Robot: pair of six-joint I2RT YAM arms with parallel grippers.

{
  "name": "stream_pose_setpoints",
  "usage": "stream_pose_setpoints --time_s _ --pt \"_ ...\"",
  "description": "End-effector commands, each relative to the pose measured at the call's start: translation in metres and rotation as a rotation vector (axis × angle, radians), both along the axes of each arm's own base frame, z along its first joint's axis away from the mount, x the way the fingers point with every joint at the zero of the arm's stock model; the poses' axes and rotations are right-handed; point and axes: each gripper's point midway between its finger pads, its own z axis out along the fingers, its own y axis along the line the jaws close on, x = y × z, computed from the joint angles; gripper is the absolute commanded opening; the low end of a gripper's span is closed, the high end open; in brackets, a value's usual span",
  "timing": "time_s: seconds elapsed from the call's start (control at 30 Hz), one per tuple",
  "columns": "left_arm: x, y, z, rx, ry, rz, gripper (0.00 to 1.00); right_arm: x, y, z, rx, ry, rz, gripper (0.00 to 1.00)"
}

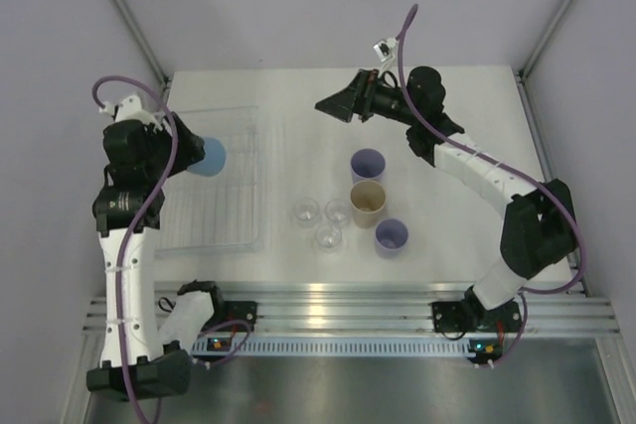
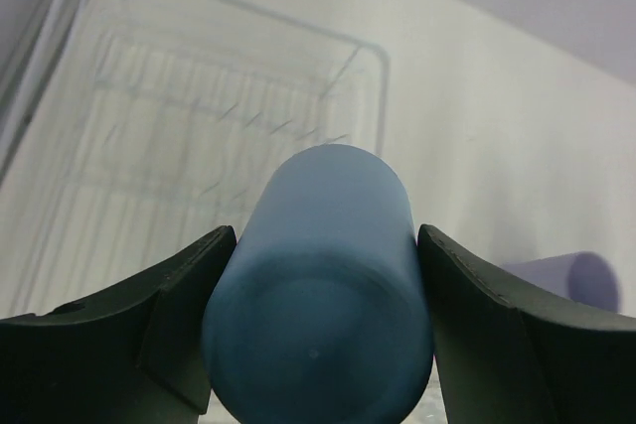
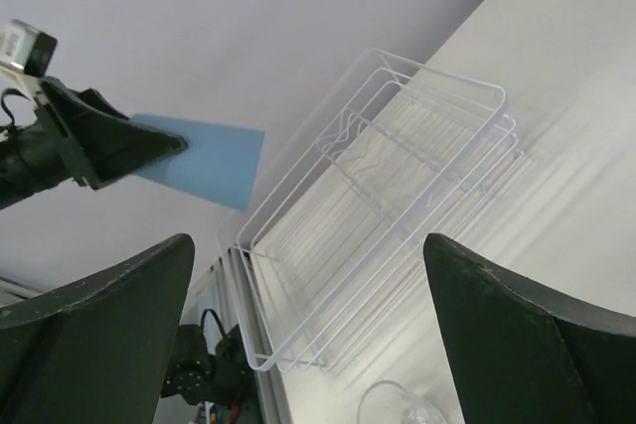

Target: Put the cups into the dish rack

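The rack's near corner (image 1: pixel 180 231) by the grey wall is empty. Next, my left gripper comes back, turning and lowering there to release the blue cup (image 1: pixel 209 157).
My left gripper (image 1: pixel 194 154) is shut on the blue cup (image 1: pixel 209 157), held on its side above the clear dish rack (image 1: pixel 253 181). In the left wrist view the blue cup (image 2: pixel 323 285) fills the space between my fingers, with the rack (image 2: pixel 189 106) below. My right gripper (image 1: pixel 333 106) is open and empty, raised over the far middle of the table. Two lavender cups (image 1: pixel 367 164) (image 1: pixel 391 236) and the beige cup (image 1: pixel 368 202) stand upright right of centre. Three clear cups (image 1: pixel 306 212) (image 1: pixel 338 211) (image 1: pixel 328 236) stand beside them.
The right wrist view shows the rack (image 3: pixel 397 196), the blue cup (image 3: pixel 204 161) in the left gripper, and a clear cup's rim (image 3: pixel 397 406) at the bottom. A lavender cup (image 2: pixel 571 280) shows in the left wrist view. Grey walls enclose the table.
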Motion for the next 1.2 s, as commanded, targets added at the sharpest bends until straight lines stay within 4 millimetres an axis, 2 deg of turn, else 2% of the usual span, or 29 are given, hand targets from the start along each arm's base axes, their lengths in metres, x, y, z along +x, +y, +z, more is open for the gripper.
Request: stream_pose_setpoints --time_s 0.0,0.13,0.27,0.47,0.63,0.8,0.93,1.17 --pt "-0.047 0.039 -0.063 0.169 0.256 0.156 0.00 -0.001 -0.010 0.033 -0.021 -0.126 -0.016 1.00" --pt "-0.065 0.058 -0.087 0.224 0.328 0.254 0.00 -0.002 -0.008 0.033 -0.004 -0.130 0.011 1.00" --pt "-0.071 0.074 -0.096 0.275 0.359 0.334 0.00 -0.009 -0.007 0.029 0.017 -0.118 0.036 0.99" --pt "-0.062 0.084 -0.117 0.319 0.457 0.345 0.00 -0.015 -0.012 0.021 0.024 -0.115 0.027 0.99" --pt "-0.048 0.088 -0.139 0.337 0.494 0.338 0.00 -0.018 -0.016 0.027 0.017 -0.147 0.009 0.99" --pt "-0.043 0.092 -0.160 0.308 0.492 0.377 0.00 -0.018 -0.019 0.031 0.001 -0.169 -0.002 0.99" --pt "-0.045 0.098 -0.166 0.307 0.465 0.424 0.00 -0.019 -0.019 0.029 -0.002 -0.173 0.002 1.00" --pt "-0.046 0.114 -0.161 0.301 0.417 0.529 0.00 -0.021 -0.019 0.027 -0.004 -0.174 0.019 0.99"
